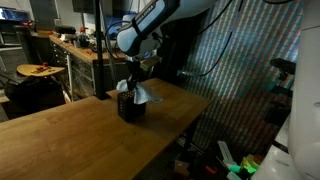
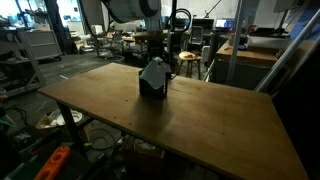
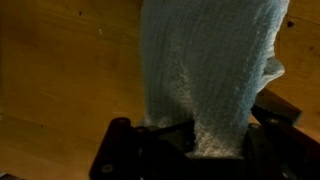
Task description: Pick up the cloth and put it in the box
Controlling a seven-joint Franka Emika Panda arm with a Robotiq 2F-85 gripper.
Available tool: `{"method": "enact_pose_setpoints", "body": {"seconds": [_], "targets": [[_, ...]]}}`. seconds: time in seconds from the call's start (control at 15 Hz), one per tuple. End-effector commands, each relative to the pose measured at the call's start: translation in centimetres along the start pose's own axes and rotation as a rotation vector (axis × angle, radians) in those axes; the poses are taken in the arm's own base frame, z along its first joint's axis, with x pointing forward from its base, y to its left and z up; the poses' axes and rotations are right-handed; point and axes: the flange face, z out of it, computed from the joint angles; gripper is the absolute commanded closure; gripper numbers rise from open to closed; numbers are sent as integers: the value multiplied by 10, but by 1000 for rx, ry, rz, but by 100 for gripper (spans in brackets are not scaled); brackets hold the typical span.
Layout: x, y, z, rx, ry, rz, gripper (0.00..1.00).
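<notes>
My gripper should next go down toward the black box's open top and release the cloth there, as it still hangs above the box and past its rim.
A pale grey-blue cloth hangs from my gripper right over a small black box on the wooden table. Both also show in an exterior view, with the cloth draped down onto the box below the gripper. In the wrist view the cloth fills the middle of the picture and is pinched between the dark jaws. There the cloth hides most of the box.
The wooden table is wide, with its edge close beside the box. Cluttered workbenches and lab equipment stand behind it. A rack and cables lie off the table's side.
</notes>
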Motion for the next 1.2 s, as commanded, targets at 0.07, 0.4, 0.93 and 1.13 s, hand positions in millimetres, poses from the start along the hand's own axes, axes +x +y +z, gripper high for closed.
{"method": "enact_pose_setpoints", "body": {"seconds": [0.07, 0.4, 0.93, 1.13], "targets": [[21, -6, 19, 69, -38, 67, 100], [34, -26, 38, 156, -57, 91, 100], [30, -27, 47, 199, -65, 121, 74], [26, -25, 42, 189, -67, 120, 53]]}}
